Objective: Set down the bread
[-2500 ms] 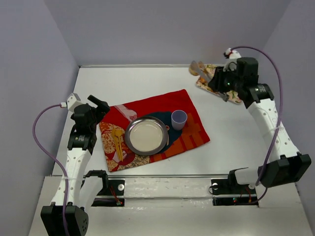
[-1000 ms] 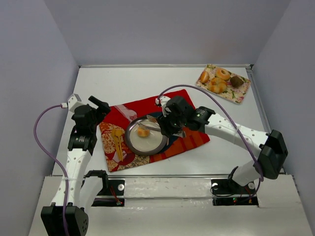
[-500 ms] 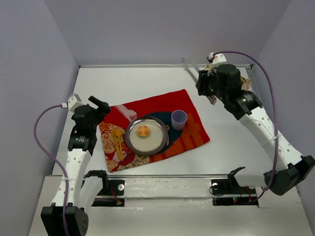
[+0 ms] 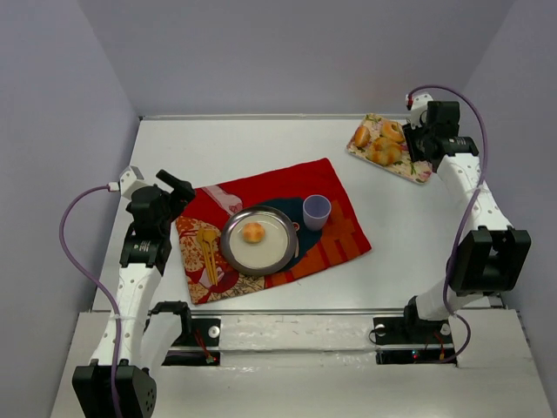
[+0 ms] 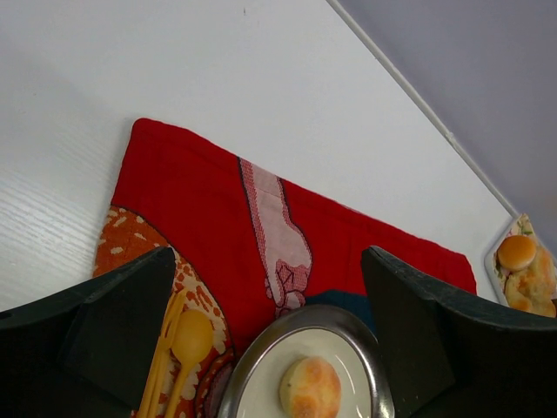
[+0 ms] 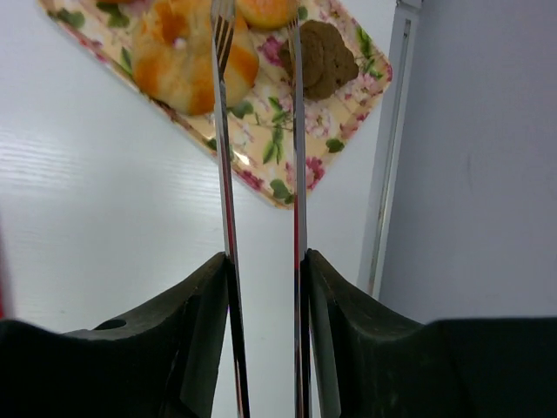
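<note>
I will move my right gripper down and to the right in the wrist view to close the metal tongs [image 6: 224, 131] around the brown cookie [image 6: 324, 54], because the cookie is beside the gap of the tongs.
A round bread roll [image 4: 253, 232] lies on the metal plate [image 4: 233, 257] on the red cloth; it also shows in the left wrist view [image 5: 312, 387]. My right gripper [image 4: 424, 138] is at the far right, shut on metal tongs [image 6: 224, 131]. The tongs' two arms stand apart and empty, with their tips over the flowered tray [image 6: 287, 178]. That tray [image 4: 416, 171] holds several pastries, among them a glazed ring [image 6: 183, 57] and a brown cookie [image 6: 324, 54]. My left gripper [image 4: 178, 187] is open and empty at the cloth's left edge, and its jaws [image 5: 268, 261] frame the plate.
A lilac cup [image 4: 317, 212] stands on the cloth [image 4: 339, 239] right of the plate. A yellow spoon and fork [image 4: 209, 252] lie left of the plate. The back wall rail [image 6: 387, 139] runs close beside the tray.
The right arm carried a roll from the tray to the plate, left it there, and swung back to the tray with the tongs empty. The left arm has not moved.
</note>
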Robot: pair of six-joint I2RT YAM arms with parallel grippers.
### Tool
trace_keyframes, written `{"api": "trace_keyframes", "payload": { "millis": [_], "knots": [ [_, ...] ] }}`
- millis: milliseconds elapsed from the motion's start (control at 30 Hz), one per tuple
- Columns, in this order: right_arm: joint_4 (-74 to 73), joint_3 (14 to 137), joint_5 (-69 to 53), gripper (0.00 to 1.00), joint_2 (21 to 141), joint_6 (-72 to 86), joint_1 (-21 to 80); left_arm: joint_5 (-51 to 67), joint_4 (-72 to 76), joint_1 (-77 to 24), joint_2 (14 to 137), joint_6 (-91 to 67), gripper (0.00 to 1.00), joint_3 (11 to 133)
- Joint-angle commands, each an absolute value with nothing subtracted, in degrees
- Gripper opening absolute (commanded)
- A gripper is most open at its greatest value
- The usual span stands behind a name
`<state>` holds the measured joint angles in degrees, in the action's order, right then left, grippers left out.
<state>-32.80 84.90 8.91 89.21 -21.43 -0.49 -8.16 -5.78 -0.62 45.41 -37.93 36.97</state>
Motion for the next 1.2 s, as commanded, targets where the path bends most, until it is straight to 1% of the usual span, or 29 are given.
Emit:
{"api": "trace_keyframes", "payload": {
  "millis": [0,100,200,267,333,433,633,867,1167],
  "knots": [
    [-31.03,87.36,11.59,0.45,88.67,-33.3,-1.67,-8.96,-3.78,-0.53,44.47,-36.74,0.99,37.09],
    [-31.2,88.68,12.31,0.46,90.17,-33.84,-2.46,-9.23,-3.6,-0.53,45.17,-36.74,0.99,37.35],
    [-31.46,88.95,11.95,0.52,91.49,-34.54,-2.46,-9.14,-3.08,-0.53,46.14,-36.74,0.99,37.27],
    [-31.82,88.86,12.21,0.52,92.2,-35.24,-2.46,-9.23,-3.08,-0.53,47.02,-36.74,0.99,37.35],
    [-31.99,88.77,14.05,0.56,92.63,-35.77,-2.46,-9.14,-3.08,-0.53,47.63,-36.65,0.99,37.62],
    [-32.17,89.21,15.29,0.58,94.04,-35.86,-2.98,-9.14,-3.08,-0.53,47.64,-36.65,0.99,37.53],
    [-32.25,90.88,19.15,0.59,97.2,-35.42,-2.99,-9.84,-3.34,-0.53,46.93,-36.65,0.99,37.27],
    [-32.34,91.49,18.46,0.61,99.75,-34.8,-3.52,-10.11,-3.25,-0.53,47.2,-36.65,0.99,37.27],
    [-32.34,94.04,19.24,0.61,103.62,-34.19,-3.52,-10.2,-3.25,-0.53,48.43,-36.65,0.99,37.44]
  ]
}}
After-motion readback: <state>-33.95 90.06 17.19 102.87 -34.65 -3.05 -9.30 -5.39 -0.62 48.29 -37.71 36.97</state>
